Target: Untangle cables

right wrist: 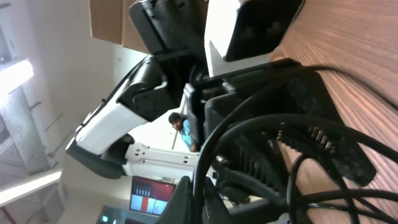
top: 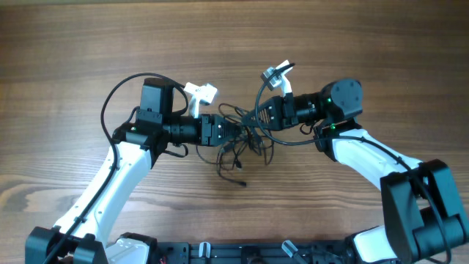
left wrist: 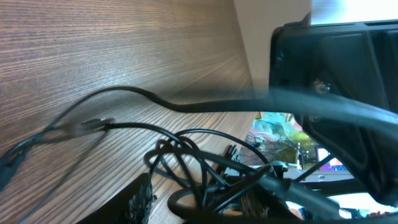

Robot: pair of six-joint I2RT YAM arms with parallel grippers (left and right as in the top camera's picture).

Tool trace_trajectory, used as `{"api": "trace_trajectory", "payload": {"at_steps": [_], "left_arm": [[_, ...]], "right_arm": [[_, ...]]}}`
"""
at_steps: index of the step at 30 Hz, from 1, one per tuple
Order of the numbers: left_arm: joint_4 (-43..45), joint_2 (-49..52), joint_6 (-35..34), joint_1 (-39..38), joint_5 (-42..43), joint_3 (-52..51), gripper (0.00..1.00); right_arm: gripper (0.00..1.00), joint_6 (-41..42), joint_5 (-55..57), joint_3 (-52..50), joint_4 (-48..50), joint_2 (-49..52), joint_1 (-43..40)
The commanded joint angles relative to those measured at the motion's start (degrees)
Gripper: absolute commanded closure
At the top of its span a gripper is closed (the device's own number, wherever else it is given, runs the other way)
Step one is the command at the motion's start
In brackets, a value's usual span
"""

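Next, my right gripper draws the held loop outward and to the right in the overhead view over bare tabletop and releases it, since it still joins the tangle.
The cables (top: 243, 143) are thin black cords knotted in a loose tangle at the table's middle, between my two grippers. One strand trails toward the front and ends in a small plug (top: 241, 182). My left gripper (top: 233, 133) reaches in from the left. In the left wrist view its fingers (left wrist: 142, 200) have closed in on the cables (left wrist: 186, 165), with several loops between them. My right gripper (top: 256, 119) comes in from the right. In the right wrist view it (right wrist: 198, 199) is shut on two cable strands (right wrist: 205, 155) that arc upward.
The wooden table (top: 88, 44) carries nothing else. The two grippers nearly touch, so the right arm's body (left wrist: 336, 74) covers the right side of the left wrist view and the left arm (right wrist: 118, 137) takes up the middle of the right wrist view. Thicker arm wires (top: 110, 103) loop beside the left arm.
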Motion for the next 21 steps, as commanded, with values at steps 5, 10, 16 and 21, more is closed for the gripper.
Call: {"api": "trace_trajectory", "payload": {"at_steps": [5,10,16,21], "left_arm": [[0.1,0.4,-0.3,-0.3,-0.3,0.4,0.53],[0.2,0.4,-0.3,-0.3,-0.3,0.4,0.53],[0.2,0.4,-0.3,-0.3,-0.8,0.4,0.53],[-0.6,0.4,-0.3,-0.3,-3.8,0.4,0.53]], "right_arm": [[0.95,-32.3,23.7,3.2,-30.3,-0.1,-1.9],[0.95,-49.4,36.6,14.9,-59.6,-0.1,-2.2],[0.95,-60.9,43.3,25.3,-80.9,-0.1,-1.1],[0.95,-61.3,36.4,25.5,-81.6,-0.2,-1.0]]}}
